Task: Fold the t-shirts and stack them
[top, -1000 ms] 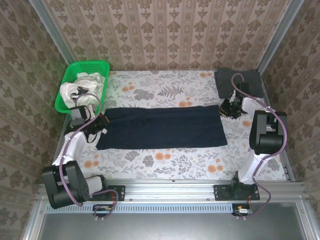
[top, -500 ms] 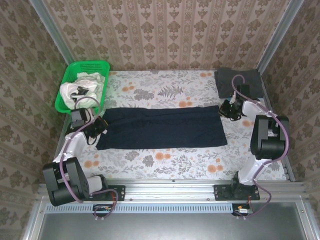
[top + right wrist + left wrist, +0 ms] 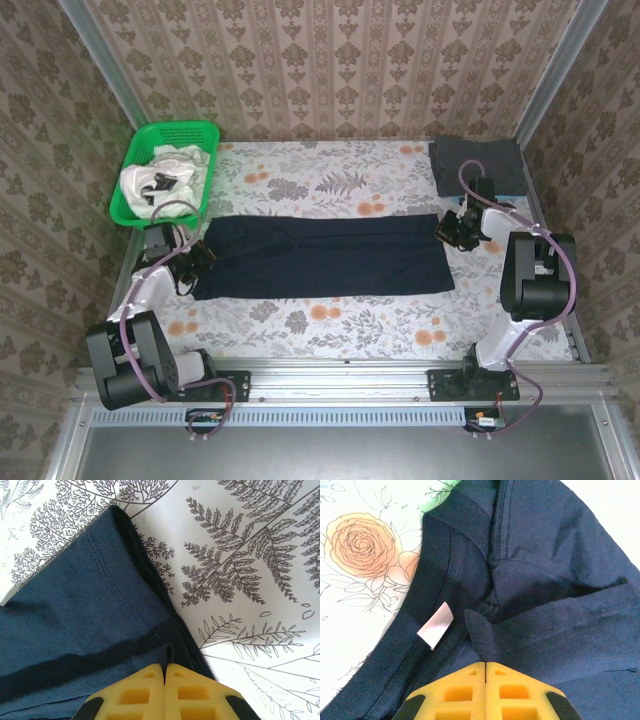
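Note:
My left gripper should stay low over the shirt next and spread its fingers to let go of the raised fold (image 3: 483,642) beside the shirt's collar, because the folded shirt already lies flat.
A dark navy t-shirt (image 3: 325,258) lies folded into a long band across the middle of the table. At its left end my left gripper (image 3: 196,262) is shut on it. The left wrist view shows the yellow fingertips (image 3: 465,680) of the left gripper (image 3: 485,663) pinching a ridge of navy cloth (image 3: 560,630) beside the collar and its white label (image 3: 436,625). My right gripper (image 3: 453,230) is shut on the shirt's right end. In the right wrist view the right gripper (image 3: 164,665) nips a small fold of the navy cloth (image 3: 90,610) by the hem.
A folded dark grey t-shirt (image 3: 478,164) lies at the back right corner. A green basket (image 3: 180,127) at the back left holds white t-shirts (image 3: 158,182) with black marks. Floral tablecloth (image 3: 330,320) shows bare in front of the navy shirt.
Both grippers stay shut on the navy shirt. The left one has drifted slightly nearer, and so has the right one.

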